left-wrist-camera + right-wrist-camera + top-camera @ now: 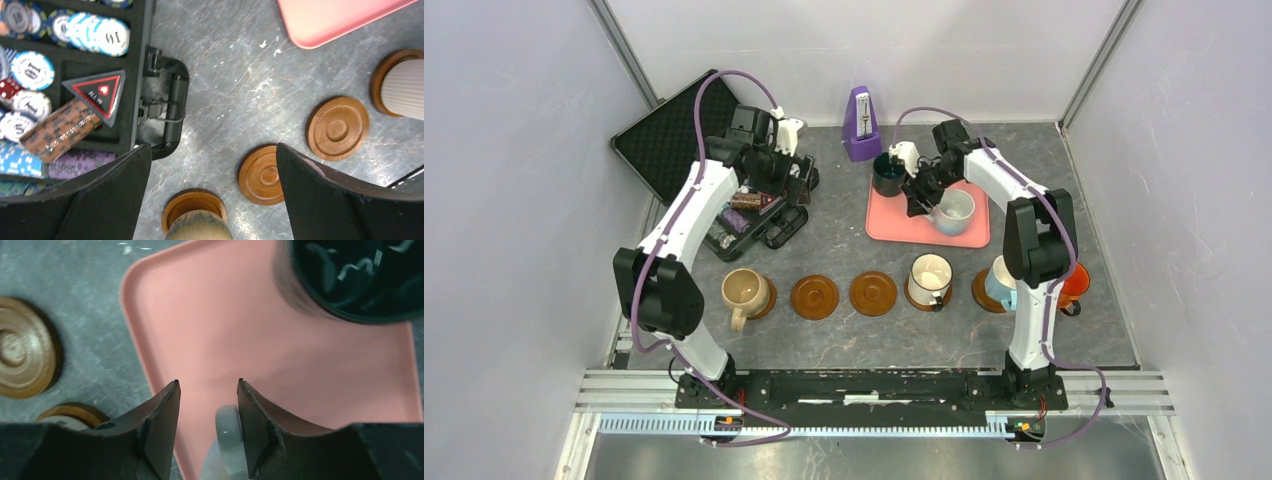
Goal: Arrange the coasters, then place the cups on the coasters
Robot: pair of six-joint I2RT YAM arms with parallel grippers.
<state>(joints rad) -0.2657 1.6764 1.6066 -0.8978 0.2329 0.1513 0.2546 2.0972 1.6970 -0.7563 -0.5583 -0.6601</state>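
My left gripper is going over the tray and down onto the pale grey cup's handle point(931, 215) next, because that lies lower and to its right in the top view.
Along the table's front runs a row of coasters. A tan cup point(746, 292) stands on the leftmost one. Two bare coasters point(814, 296) point(873, 293) follow, then a white cup point(929, 279), a light blue cup point(999, 283) and an orange cup point(1075, 284), partly behind the right arm. On the pink tray point(894, 228) stand a dark green cup point(887, 175) and a pale grey cup point(955, 211). My right gripper point(208, 381) is open around the pale grey cup's handle point(229, 440), which touches its right finger. My left gripper point(212, 147) hangs open and empty beside the chip case.
An open black case of poker chips point(754, 210) lies at the back left, its handle point(175, 110) towards the coasters. A purple metronome point(861, 124) stands at the back wall behind the tray. Grey walls close in the sides.
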